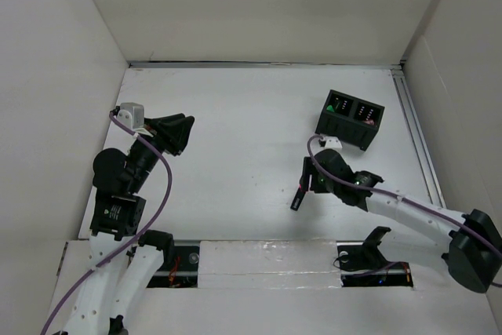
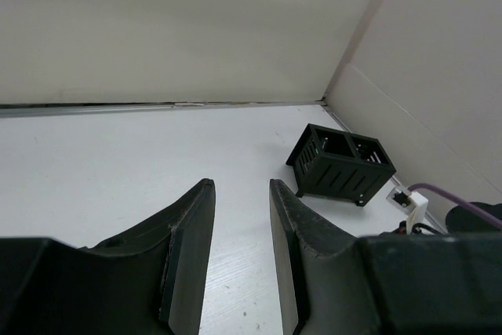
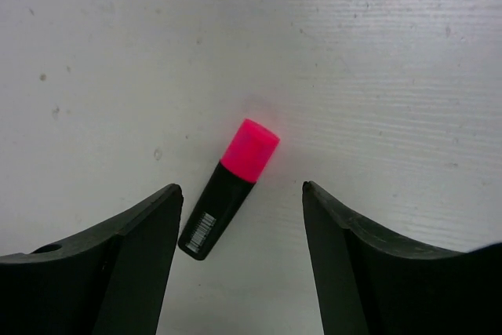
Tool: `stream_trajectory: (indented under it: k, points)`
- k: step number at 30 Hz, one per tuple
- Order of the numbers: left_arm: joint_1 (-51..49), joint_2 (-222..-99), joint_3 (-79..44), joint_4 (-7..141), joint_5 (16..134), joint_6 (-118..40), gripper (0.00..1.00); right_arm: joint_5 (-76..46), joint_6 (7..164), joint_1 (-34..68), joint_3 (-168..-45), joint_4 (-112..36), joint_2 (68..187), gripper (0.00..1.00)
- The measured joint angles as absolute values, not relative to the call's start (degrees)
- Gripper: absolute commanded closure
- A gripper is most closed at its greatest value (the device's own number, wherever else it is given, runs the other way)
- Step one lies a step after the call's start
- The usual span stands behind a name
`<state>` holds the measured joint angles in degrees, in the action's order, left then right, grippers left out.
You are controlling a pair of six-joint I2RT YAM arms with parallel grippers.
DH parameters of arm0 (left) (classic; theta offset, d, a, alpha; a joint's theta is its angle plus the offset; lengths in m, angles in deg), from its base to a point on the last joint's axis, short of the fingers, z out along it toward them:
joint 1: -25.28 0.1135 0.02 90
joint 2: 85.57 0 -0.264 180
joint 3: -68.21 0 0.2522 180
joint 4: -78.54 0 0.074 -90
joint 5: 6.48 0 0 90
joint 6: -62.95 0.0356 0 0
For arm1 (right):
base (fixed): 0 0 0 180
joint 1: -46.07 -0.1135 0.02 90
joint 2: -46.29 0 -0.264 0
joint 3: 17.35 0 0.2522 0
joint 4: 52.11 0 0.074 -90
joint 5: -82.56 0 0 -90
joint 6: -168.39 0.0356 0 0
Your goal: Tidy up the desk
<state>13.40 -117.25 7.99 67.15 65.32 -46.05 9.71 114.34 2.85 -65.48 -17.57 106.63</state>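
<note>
My right gripper will move down and to the left in the top view, onto the highlighter's pink cap, because the cap is below it on that side.
A black highlighter with a pink cap (image 3: pixel 229 190) lies flat on the white desk (image 1: pixel 235 107). In the top view the highlighter (image 1: pixel 297 200) lies at centre right. My right gripper (image 3: pixel 241 186) is open and hovers just above it, one finger on each side, not touching; it shows in the top view (image 1: pixel 311 176) too. A black two-compartment organizer box (image 1: pixel 350 119) stands at the far right, with green and pink items inside. My left gripper (image 1: pixel 174 132) is open and empty over the left of the desk, well away from the highlighter.
White walls border the desk at the back and both sides. A metal rail (image 1: pixel 416 139) runs along the right edge. The left wrist view shows the organizer box (image 2: pixel 343 164) ahead to the right and bare desk (image 2: pixel 118 170) in front of the open left gripper (image 2: pixel 241 183).
</note>
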Motion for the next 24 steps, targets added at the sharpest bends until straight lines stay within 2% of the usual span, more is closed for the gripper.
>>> stream_trajectory:
  k: [4,11,19,24]
  points:
    - [13.4,-117.2,8.0,67.1,65.2,-46.1,0.7,7.9,114.7,2.9,-65.1,-17.3,111.5,0.36]
    - [13.4,-117.1,8.0,67.2,65.1,-46.3,0.7,5.1,113.7,2.0,-66.1,-20.0,121.4,0.37]
    - [13.4,-117.2,8.0,67.2,65.1,-46.3,0.69,6.3,112.2,-1.0,-69.9,-24.6,128.2,0.5]
    - [13.4,-117.2,8.0,67.2,65.1,-46.3,0.7,9.1,112.0,-3.4,-70.9,-25.4,130.0,0.46]
